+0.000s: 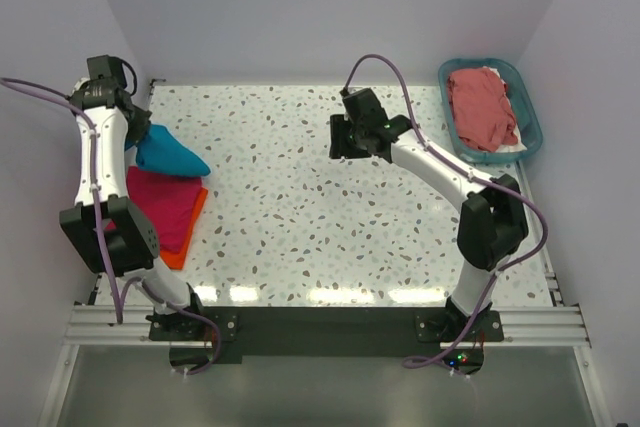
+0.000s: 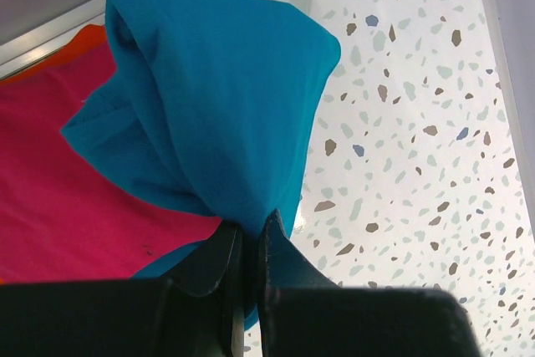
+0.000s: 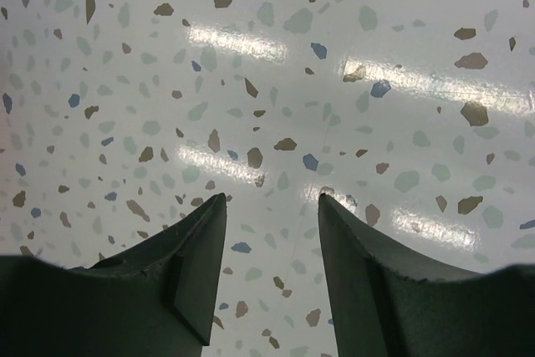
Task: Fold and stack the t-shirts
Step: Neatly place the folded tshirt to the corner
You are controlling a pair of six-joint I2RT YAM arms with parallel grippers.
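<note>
I need to move the teal blue shirt back and down to let go of it at the folded hot pink t-shirt, which is below my left gripper and back from it.
A teal blue t-shirt hangs bunched from my left gripper, which is shut on its cloth at the table's far left. Beneath it the hot pink t-shirt lies folded on the orange t-shirt. A dusty salmon-red t-shirt lies crumpled in the teal basket at the far right. My right gripper stands open above bare speckled tabletop near the middle, nothing between its fingers.
White cloth shows under the salmon-red shirt in the basket. The speckled tabletop lies between the two arms. White walls close in the back and both sides; a metal rail runs along the near edge.
</note>
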